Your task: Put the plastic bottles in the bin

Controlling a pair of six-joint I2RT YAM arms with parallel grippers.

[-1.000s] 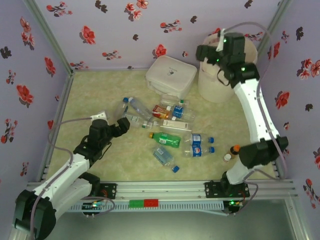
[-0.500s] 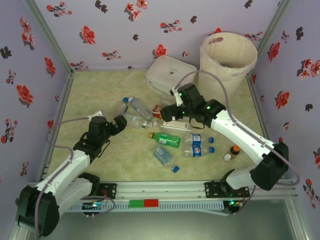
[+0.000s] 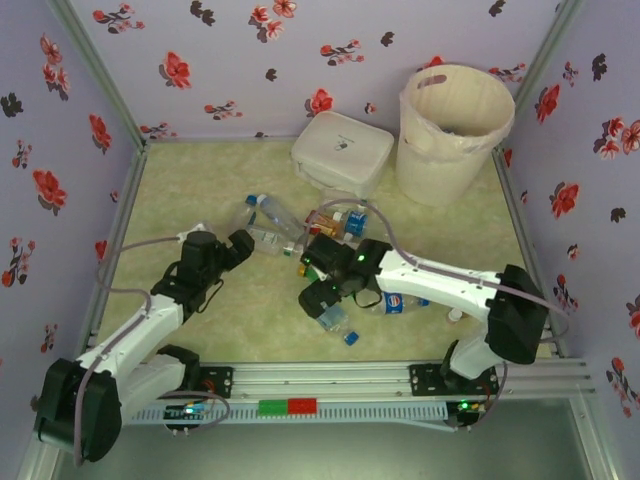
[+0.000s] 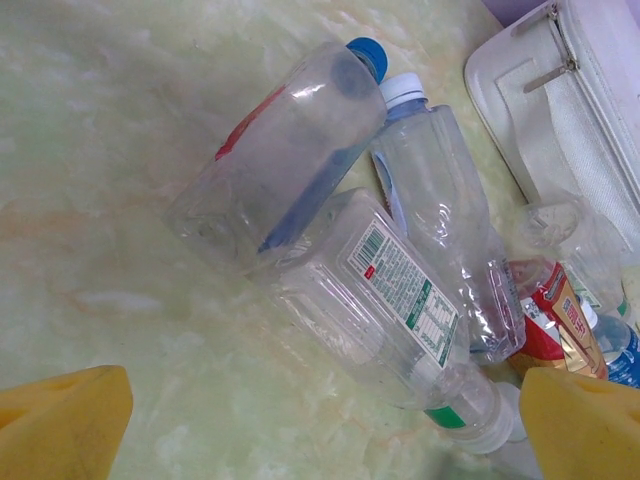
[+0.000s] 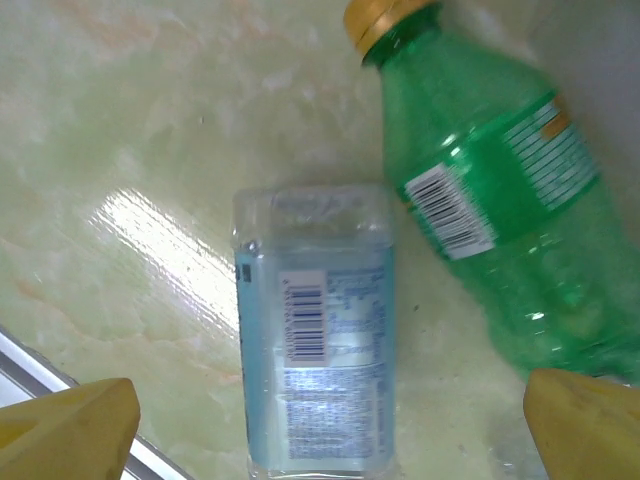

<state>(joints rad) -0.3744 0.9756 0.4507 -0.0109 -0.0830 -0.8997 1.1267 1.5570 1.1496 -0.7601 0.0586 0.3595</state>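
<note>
Next, my right gripper lowers and eases back over the bottle's labelled body [image 3: 333, 318] [image 5: 320, 360], because the clear blue-labelled bottle already lies lengthwise between my open yellow fingers.
Several plastic bottles lie in a loose pile mid-table. My left gripper [image 3: 241, 246] [image 4: 320, 432] is open and low. Just ahead of it lie a clear bottle with a white-and-green label [image 4: 392, 300] [image 3: 268, 240], a blue-capped bottle [image 4: 285, 155] and a white-capped one [image 4: 440, 215]. My right gripper [image 3: 317, 296] [image 5: 325, 425] is open too, its yellow fingertips [image 5: 75, 420] either side of a clear blue-labelled bottle [image 5: 315, 340] [image 3: 335, 318]. A green bottle [image 5: 490, 210] lies beside that. The cream bin [image 3: 455, 130] stands at the far right.
A flat white case [image 3: 342, 150] lies left of the bin, behind the pile. A red-labelled bottle [image 3: 330, 222] sits in front of it. Floral walls close in on three sides, and a metal rail [image 3: 320, 378] runs along the near edge.
The right arm has swung from above the bin down to the pile and now sits low over the blue-labelled bottle. The left gripper has edged slightly toward the clear bottles.
</note>
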